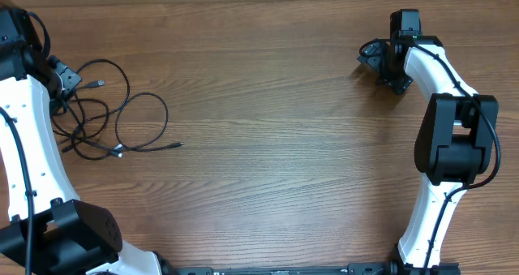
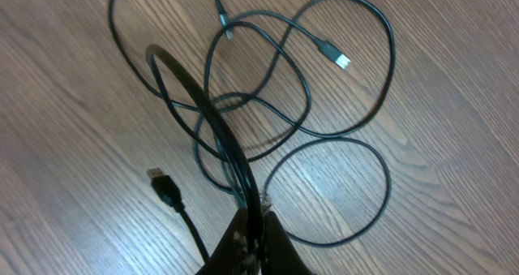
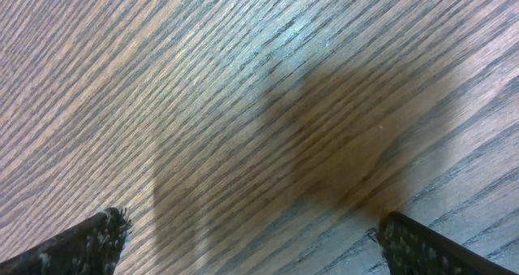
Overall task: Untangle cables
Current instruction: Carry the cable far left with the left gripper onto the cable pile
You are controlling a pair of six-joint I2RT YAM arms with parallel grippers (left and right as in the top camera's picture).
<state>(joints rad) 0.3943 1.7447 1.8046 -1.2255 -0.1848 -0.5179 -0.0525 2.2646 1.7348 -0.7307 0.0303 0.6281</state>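
Next I need to lower my left gripper and shift to the right in the overhead view over the tangle, because its thicker black cable still arcs above the wood.
The cables lie as a loose tangle of thin black loops on the wooden table at the far left. My left gripper sits at the tangle's left edge. In the left wrist view the left gripper is shut on a thicker black cable that arcs up and away from the jaws. Thinner loops cross beneath it. A black USB plug lies to the left and a silver plug at the upper right. My right gripper stands open at the far right over bare wood, fingers wide apart.
One cable end trails out to the right of the tangle. The right arm stands folded along the right side, and the left arm runs along the left edge.
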